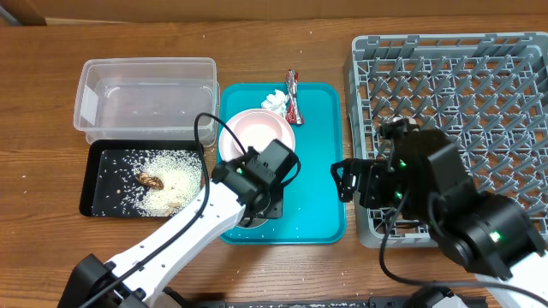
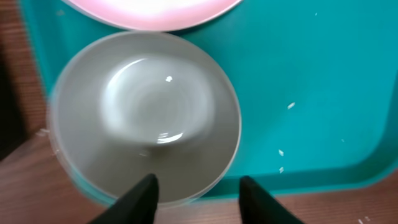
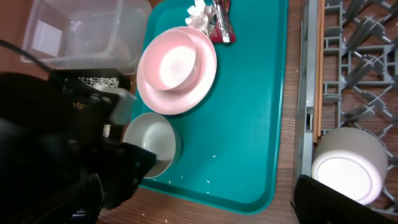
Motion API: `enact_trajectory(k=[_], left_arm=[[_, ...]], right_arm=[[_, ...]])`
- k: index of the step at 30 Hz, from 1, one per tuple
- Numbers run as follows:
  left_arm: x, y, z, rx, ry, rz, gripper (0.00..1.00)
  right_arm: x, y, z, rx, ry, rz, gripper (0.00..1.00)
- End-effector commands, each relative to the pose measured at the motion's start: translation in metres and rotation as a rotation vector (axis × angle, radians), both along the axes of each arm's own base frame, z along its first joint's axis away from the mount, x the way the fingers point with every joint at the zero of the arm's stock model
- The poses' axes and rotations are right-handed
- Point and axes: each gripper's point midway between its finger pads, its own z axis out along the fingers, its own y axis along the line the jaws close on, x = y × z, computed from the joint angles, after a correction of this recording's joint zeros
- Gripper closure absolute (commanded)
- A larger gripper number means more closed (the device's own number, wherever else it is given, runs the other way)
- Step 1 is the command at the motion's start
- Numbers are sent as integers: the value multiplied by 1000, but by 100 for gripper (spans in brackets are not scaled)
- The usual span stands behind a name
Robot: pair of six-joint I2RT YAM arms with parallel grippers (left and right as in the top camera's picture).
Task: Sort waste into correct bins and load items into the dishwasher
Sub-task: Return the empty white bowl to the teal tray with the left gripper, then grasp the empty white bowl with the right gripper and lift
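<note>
My right gripper goes across from the dish rack next and will lower to the white bowl's rim facing the rack point(image 3: 176, 144), where open tray leaves room for the fingers.
A white bowl point(image 2: 146, 115) stands upright on the teal tray's front left corner. My left gripper point(image 2: 198, 180) hangs over its near rim, open, one finger point(image 2: 142, 198) in front of the bowl's inside and the other outside it. The pink plate point(image 1: 257, 135) carries a small bowl point(image 3: 177, 62). The tissue point(image 1: 276, 101) and red-and-silver wrapper point(image 1: 294, 96) lie at the tray's far edge. Rice and a brown scrap point(image 1: 151, 180) fill the black tray point(image 1: 98, 184); the clear tub point(image 1: 145, 94) is behind it. My right gripper point(image 1: 347, 181) stands wide open beside the dish rack point(image 1: 454, 94).
The teal tray point(image 1: 321, 171) lies between the bins and the rack, with a few loose rice grains point(image 2: 290, 106) on it. An upturned white dish point(image 3: 345, 168) sits in the rack's near left corner. The left arm point(image 3: 56, 143) crosses the table's front left.
</note>
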Motion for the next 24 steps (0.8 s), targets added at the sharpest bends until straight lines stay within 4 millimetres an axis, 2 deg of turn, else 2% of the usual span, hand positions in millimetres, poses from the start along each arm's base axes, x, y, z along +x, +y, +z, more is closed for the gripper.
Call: enact_trajectory(k=[1, 4, 10, 11, 13, 14, 15, 16, 19, 21, 22, 24], left_arm=[[19, 10, 57, -26, -112, 63, 49], [18, 36, 86, 0, -130, 131, 43], [5, 109, 138, 2, -184, 355, 41], [2, 119, 145, -6, -202, 390, 37], [-8, 140, 161, -27, -251, 469, 13], [-12, 149, 166, -36, -274, 502, 5], [-18, 157, 171, -43, -296, 532, 0], [-25, 165, 177, -48, -319, 564, 0], [-44, 180, 189, -65, -382, 623, 0], [-53, 184, 194, -72, -409, 637, 0], [-59, 185, 197, -81, -426, 637, 0], [-62, 185, 199, -89, -441, 638, 0]], right_arm=[[10, 6, -9, -20, 32, -3, 1], [15, 16, -28, -39, 101, 20, 9], [5, 82, -76, -64, 238, 245, 18], [3, 92, -86, -80, 254, 271, 19], [0, 110, -108, -123, 281, 311, 21], [1, 115, -122, -163, 290, 319, 23], [3, 118, -134, -204, 293, 317, 25], [7, 118, -148, -254, 294, 308, 27], [19, 111, -185, -381, 306, 275, 30], [21, 112, -202, -410, 327, 294, 34], [18, 120, -214, -402, 348, 358, 40], [11, 138, -223, -348, 361, 480, 44]])
